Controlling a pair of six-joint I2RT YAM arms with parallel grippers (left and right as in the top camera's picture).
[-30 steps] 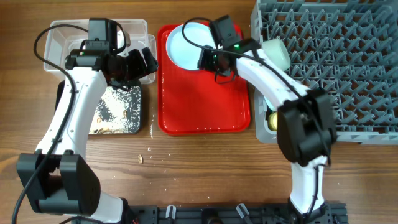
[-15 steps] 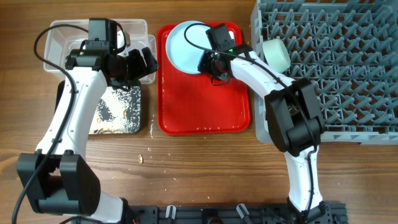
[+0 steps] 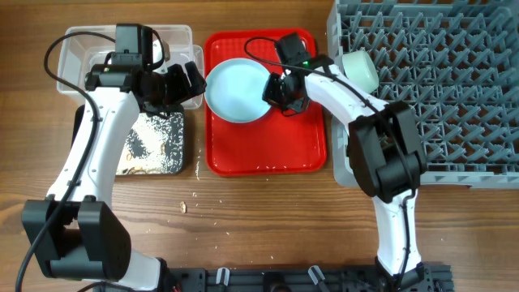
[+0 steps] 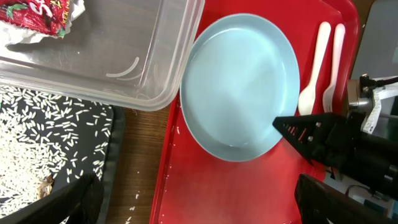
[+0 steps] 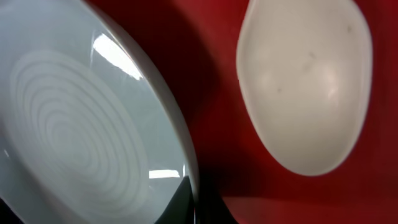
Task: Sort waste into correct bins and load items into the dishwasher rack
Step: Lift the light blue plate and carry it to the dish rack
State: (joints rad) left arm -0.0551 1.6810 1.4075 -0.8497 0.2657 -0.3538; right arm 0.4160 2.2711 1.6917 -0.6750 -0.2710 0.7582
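Note:
My right gripper rises past the bowl next, then lowers and releases the plate, since the rack's empty wires lie to its right in the overhead view.
The round light blue plate lies tilted over the far left of the flat red tray. My right gripper is shut on its right rim. In the right wrist view the rim runs between my right gripper's jaws. The white spoon lies beside it. The left wrist view shows the plate, the spoon and the fork. My left gripper is open and empty over the clear tub's right edge. The red wrapper lies in the tub.
The black tray with food scraps sits in front of the tub. The grey dishwasher rack fills the right side, with a pale green bowl at its left edge. Crumbs lie on the wood.
My right gripper has dragged the plate from the red tray's far edge toward the front and left. The left arm has not moved.

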